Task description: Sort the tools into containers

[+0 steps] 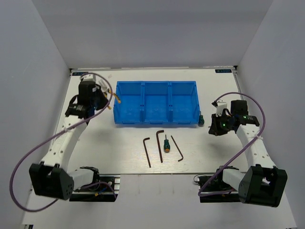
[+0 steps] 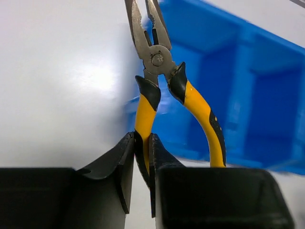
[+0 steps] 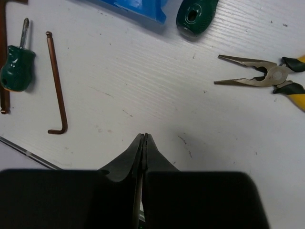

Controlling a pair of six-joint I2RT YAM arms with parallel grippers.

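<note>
I should carry the pliers over the bin's empty end section point(image 1: 129, 102) point(image 2: 181, 126) with my left gripper next and let go of them, as that section is to the right of my left gripper in the top view.
My left gripper point(image 1: 106, 97) is shut on one yellow handle of a pair of pliers point(image 1: 116, 99), held off the table just left of the blue three-compartment bin point(image 1: 155, 85). In the left wrist view the fingers point(image 2: 127, 157) clamp the left handle of the pliers point(image 2: 156, 57), nose pointing away, and the bin point(image 2: 267, 90) lies behind. My right gripper point(image 3: 144, 138) is shut and empty above bare table. A second pair of pliers point(image 3: 267, 76) lies ahead of it to the right. Three hex keys point(image 1: 160, 144) and a green-handled screwdriver point(image 1: 166, 143) lie in front of the bin.
A small dark green tool point(image 1: 201, 119) lies at the bin's right front corner and shows in the right wrist view point(image 3: 195, 14). The screwdriver point(image 3: 16, 71) and a hex key point(image 3: 57, 86) lie to the right gripper's left. White walls enclose the table.
</note>
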